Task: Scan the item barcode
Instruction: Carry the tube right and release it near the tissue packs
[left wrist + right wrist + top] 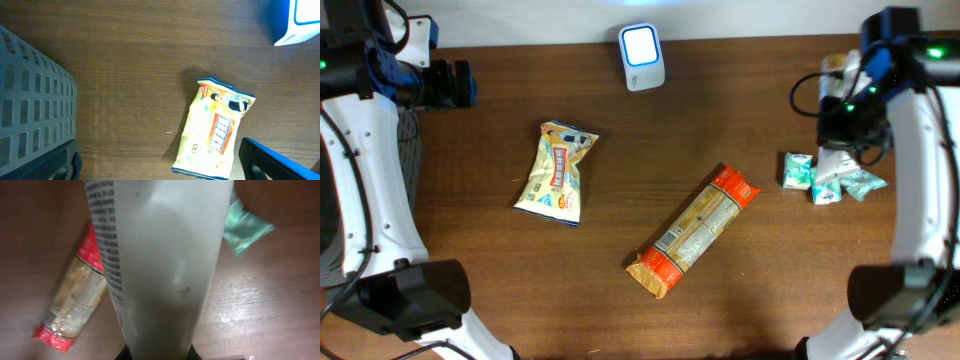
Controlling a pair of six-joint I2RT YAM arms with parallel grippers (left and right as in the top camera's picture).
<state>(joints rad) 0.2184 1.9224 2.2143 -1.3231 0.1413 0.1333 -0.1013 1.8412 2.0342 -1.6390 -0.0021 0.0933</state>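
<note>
The robot's right gripper will next lower the white tube (834,160) from above the table onto the green packets and let go of it, since the packets lie below.
My right gripper (156,355) is shut on a white tube (165,270) with small black print down one side; the tube fills most of the right wrist view. From overhead, that gripper (842,138) hangs at the right side of the table with the tube (834,160) below it. The barcode scanner (642,55), a white box with a lit blue face, stands at the back centre, and its corner (300,20) shows in the left wrist view. At the far left, my left gripper (452,84) is open and holds nothing, its fingers (272,162) wide apart.
A yellow snack bag (557,172) lies left of centre. A long orange-ended pasta pack (695,230) lies diagonally in the middle. Green packets (798,170) sit beside the right gripper. A grey mesh basket (30,105) stands at the left table edge.
</note>
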